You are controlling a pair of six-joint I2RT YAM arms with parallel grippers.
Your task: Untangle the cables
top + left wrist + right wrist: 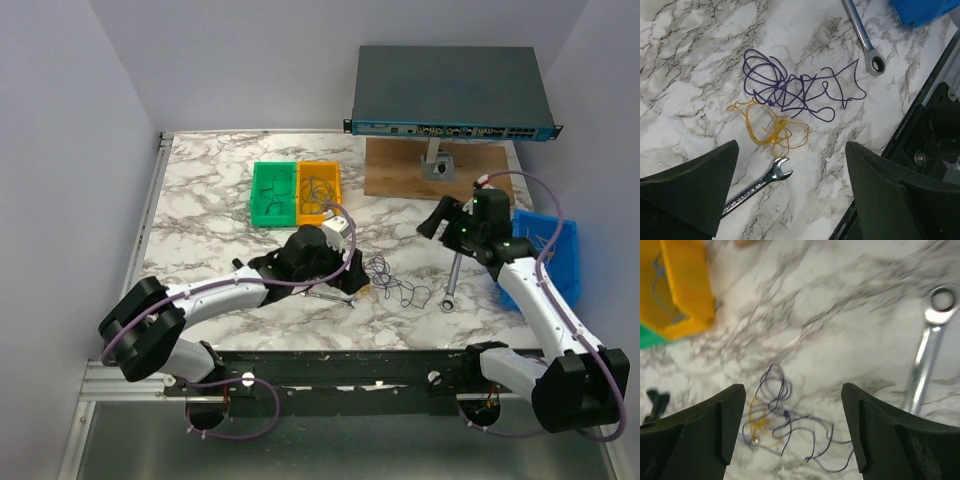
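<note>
The purple tangle is below my right gripper and to its left in the top view, so my right gripper will go back down onto the middle of the purple tangle (396,283) (789,416).
The cables (396,283) lie loose on the marble table between the two arms: a purple tangle (790,90) with a smaller yellow tangle (772,127) touching its near side. My left gripper (791,150) is open and hovers just short of the yellow loops, holding nothing. In the top view it (345,272) sits to the left of the bundle. My right gripper (792,390) is open and empty, raised above the table to the right (440,218). The blurred cables (790,420) show between its fingers, well below.
An open-end wrench (757,187) lies under my left gripper, its head by the yellow loops. A ratchet wrench (452,280) lies right of the bundle. A green bin (272,193) and an orange bin (320,190) stand behind, a blue bin (550,255) at the right, a network switch (450,90) at the back.
</note>
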